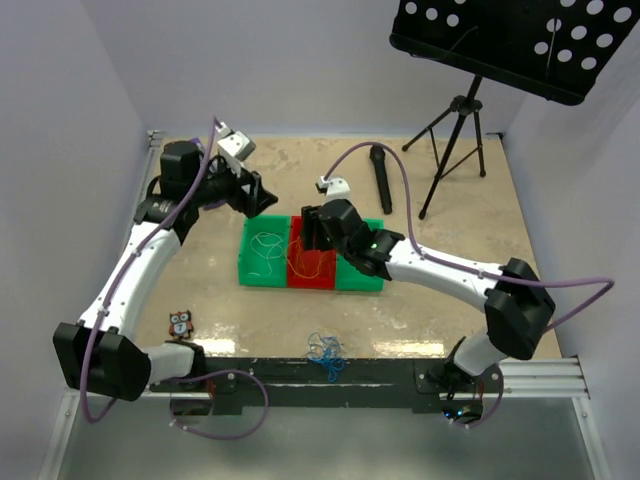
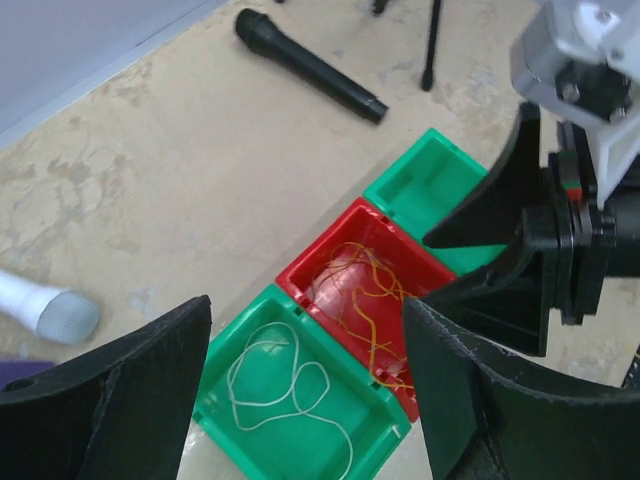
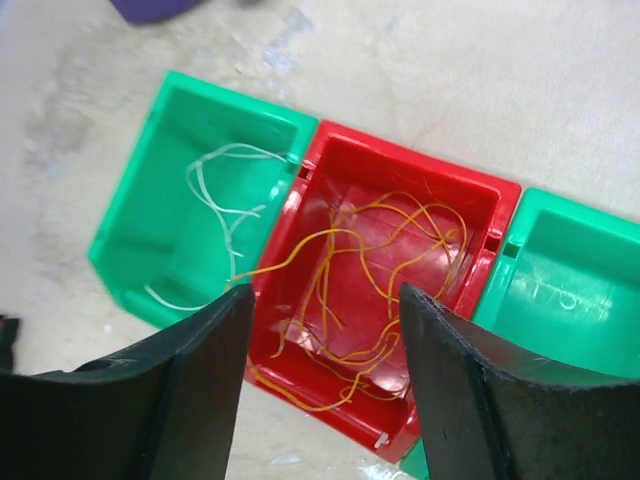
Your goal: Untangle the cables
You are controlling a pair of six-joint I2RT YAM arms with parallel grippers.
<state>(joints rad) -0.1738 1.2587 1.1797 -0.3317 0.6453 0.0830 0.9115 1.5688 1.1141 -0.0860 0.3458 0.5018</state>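
A piece of the blue tangle (image 1: pixel 326 352) is still outside the bins by the front bar. My left gripper will next move back past the bins and down onto it.
The cables lie in three places. A white loop (image 1: pixel 265 248) (image 2: pixel 285 385) (image 3: pixel 220 190) rests in the left green bin (image 1: pixel 248 268). Orange-yellow strands (image 1: pixel 312 262) (image 2: pixel 365 300) (image 3: pixel 380 250) fill the red bin (image 3: pixel 470 190), and a few hang over its near wall. A blue tangle (image 1: pixel 325 355) sits on the table by the front rail. My left gripper (image 1: pixel 262 200) (image 2: pixel 308 310) hovers open above the bins, holding nothing. Over the red bin my right gripper (image 1: pixel 308 232) (image 3: pixel 325 295) is also open, with the orange strands below its fingers and not held.
A second green bin (image 1: pixel 362 272) (image 3: pixel 570 280) at the right end of the row holds nothing. A black microphone (image 1: pixel 381 178) and a music stand's tripod (image 1: pixel 455 140) are at the back. An owl figure (image 1: pixel 180 322) stands front left. A white microphone (image 2: pixel 50 305) lies left.
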